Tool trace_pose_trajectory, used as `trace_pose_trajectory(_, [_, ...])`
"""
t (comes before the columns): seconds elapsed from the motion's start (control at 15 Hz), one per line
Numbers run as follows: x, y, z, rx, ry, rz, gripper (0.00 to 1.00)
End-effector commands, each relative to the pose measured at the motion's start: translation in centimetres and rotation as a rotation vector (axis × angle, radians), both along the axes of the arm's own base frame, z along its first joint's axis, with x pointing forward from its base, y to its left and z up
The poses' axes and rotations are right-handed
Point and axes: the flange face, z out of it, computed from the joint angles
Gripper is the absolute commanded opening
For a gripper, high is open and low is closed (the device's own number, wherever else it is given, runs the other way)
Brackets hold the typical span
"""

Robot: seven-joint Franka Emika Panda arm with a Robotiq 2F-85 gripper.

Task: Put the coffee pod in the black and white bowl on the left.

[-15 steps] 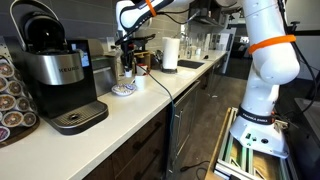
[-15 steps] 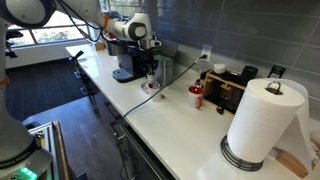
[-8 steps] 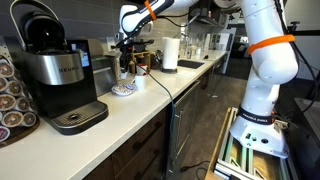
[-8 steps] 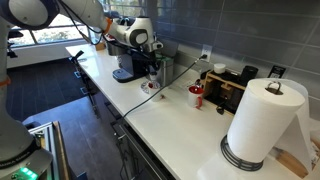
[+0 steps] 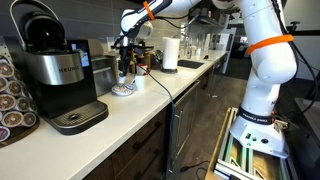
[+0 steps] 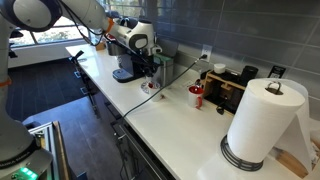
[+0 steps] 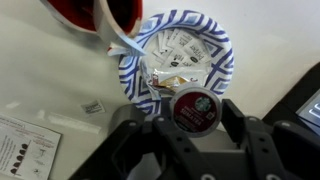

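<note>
My gripper needs to shift over the paper packets first and then lower slightly, to bring the coffee pod (image 7: 193,108) from the bowl's rim to the bowl's middle.
The blue and white bowl (image 7: 222,75) is a small round dish with a dark striped rim, and paper packets (image 7: 185,55) lie in it. It sits on the white counter in both exterior views (image 5: 122,89) (image 6: 148,87). My gripper (image 7: 190,112) hangs a little above the bowl's near rim (image 5: 126,66) (image 6: 149,70). It is shut on the coffee pod (image 7: 193,108), a round pod with a dark red lid, held between both fingers over the rim.
A white cup with a red inside (image 7: 95,12) stands right beside the bowl. A coffee machine (image 5: 60,75) and a pod rack (image 5: 10,100) stand along the counter. A paper towel roll (image 6: 262,125), another white cup (image 6: 196,96) and a black appliance (image 6: 235,88) are further along. A printed card (image 7: 25,150) lies nearby.
The arm has shifted slightly. The gripper stays above the bowl with the pod in it.
</note>
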Motion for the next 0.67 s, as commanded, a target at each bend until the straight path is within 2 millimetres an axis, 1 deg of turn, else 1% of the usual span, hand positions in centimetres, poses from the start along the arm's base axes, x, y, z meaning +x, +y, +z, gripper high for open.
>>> trace_pose_trajectory(0.0, [-0.9, -0.3, -1.0, 0.036, 0.056, -0.033, 0.28])
trace_pose_trajectory(0.2, [-1.3, -1.0, -1.8, 0.034, 0.109, -0.083, 0.28])
trace_pose_trajectory(0.53, [-1.1, -1.8, -2.1, 0.002, 0.149, -0.121, 0.28])
trace_pose_trajectory(0.6, [-1.0, -1.9, -2.2, 0.004, 0.153, -0.120, 0.45])
